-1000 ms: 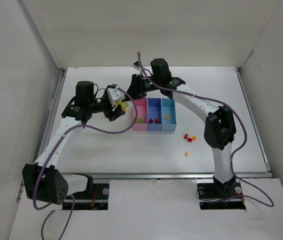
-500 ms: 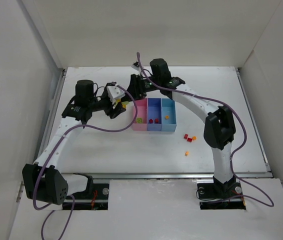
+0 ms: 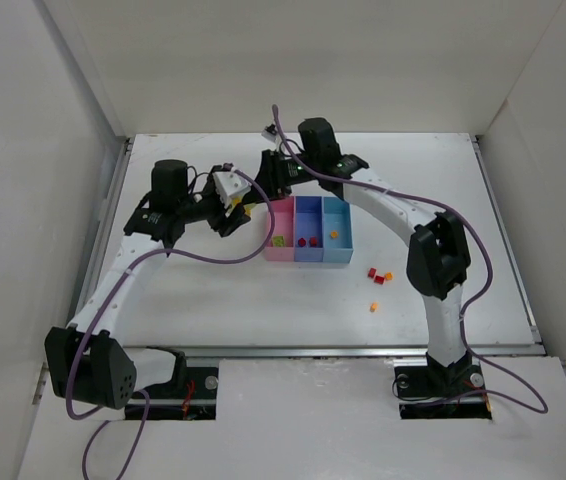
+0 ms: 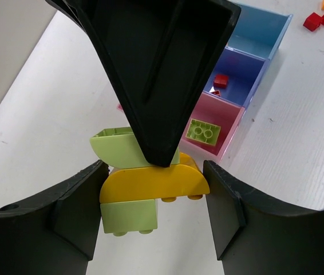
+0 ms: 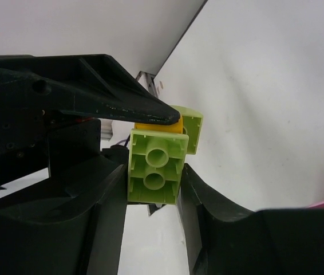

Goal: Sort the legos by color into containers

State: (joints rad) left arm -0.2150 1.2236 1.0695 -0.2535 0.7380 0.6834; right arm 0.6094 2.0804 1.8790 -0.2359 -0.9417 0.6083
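My left gripper draws back and down to release the yellow brick next, as bare tabletop beside the pink bin lies below and back of it.
A joined stack of bricks (image 3: 249, 207), one yellow between yellow-green ones, hangs above the table left of the containers. My left gripper (image 3: 235, 216) is shut on the yellow brick (image 4: 150, 183); a yellow-green brick (image 4: 129, 216) hangs under it. My right gripper (image 3: 268, 188) is shut on the top yellow-green brick (image 5: 154, 172). In the left wrist view my left gripper (image 4: 155, 175) sits below the right finger (image 4: 162, 69). The pink bin (image 3: 279, 214) holds a yellow-green brick (image 4: 203, 132), the blue-violet bin (image 3: 308, 211) red bricks (image 4: 221, 80), the light blue bin (image 3: 338, 212) an orange one.
Loose red (image 3: 372, 272) and orange (image 3: 387, 276) bricks lie right of the bins, and another orange one (image 3: 373, 307) nearer the front. White walls enclose the table on three sides. Purple cables loop off both arms.
My left gripper has shifted slightly up toward the right gripper with the stack. The right arm has barely moved.
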